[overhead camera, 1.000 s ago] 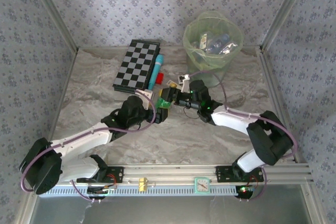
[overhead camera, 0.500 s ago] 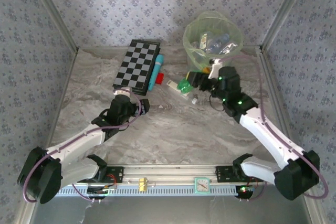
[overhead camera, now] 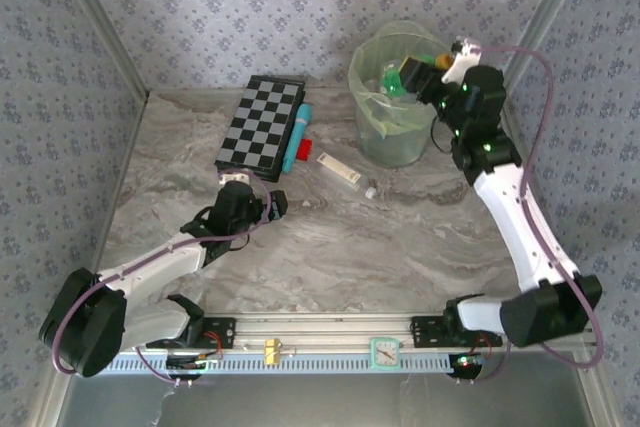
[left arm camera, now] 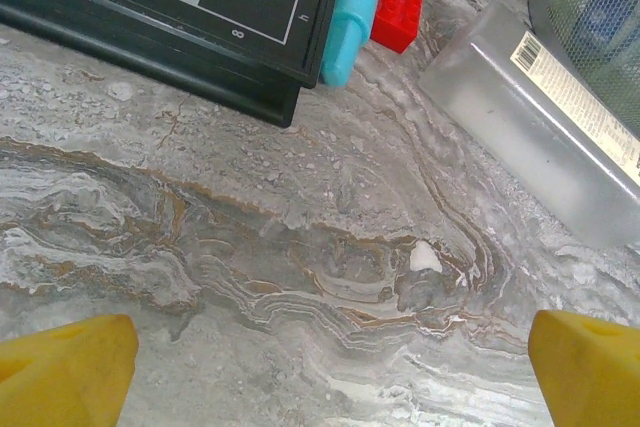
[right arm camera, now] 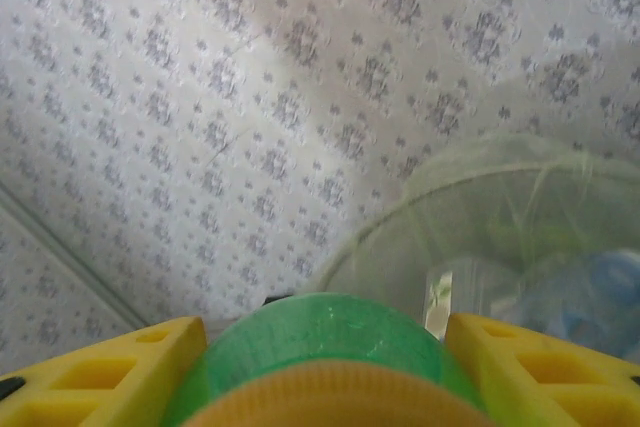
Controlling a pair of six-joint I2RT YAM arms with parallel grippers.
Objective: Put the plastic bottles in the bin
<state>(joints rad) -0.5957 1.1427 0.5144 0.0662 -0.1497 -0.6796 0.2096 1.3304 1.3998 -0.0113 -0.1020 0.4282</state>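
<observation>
The bin's opening point(overhead camera: 384, 65) point(right arm camera: 490, 237) is below the gripper. My right gripper should next move toward the checkerboard side and down over it to let go of the green bottle.
My right gripper point(overhead camera: 410, 76) is raised over the rim of the pale-green bin point(overhead camera: 388, 139), shut on a green bottle point(overhead camera: 392, 83). In the right wrist view the green bottle point(right arm camera: 320, 342) fills the gap between the yellow fingers point(right arm camera: 100, 377), with the bin's rim point(right arm camera: 470, 197) and blue-labelled bottles point(right arm camera: 590, 297) inside it beyond. A clear bottle point(overhead camera: 338, 168) lies on the table left of the bin. My left gripper point(overhead camera: 268, 203) hovers low over the table, open and holding nothing, short of the clear bottle point(left arm camera: 530, 137); its fingertips point(left arm camera: 60, 372) are spread wide.
A checkerboard point(overhead camera: 260, 125) lies at the back left, with a cyan tube point(overhead camera: 297, 135) and a red block point(overhead camera: 304, 147) along its right edge. A small white cap point(overhead camera: 370, 190) is on the end of the clear bottle. Patterned walls close in the table.
My right arm has swung up and back from the table, carrying the green bottle over the bin. My left gripper drew back left from the middle and stays open.
</observation>
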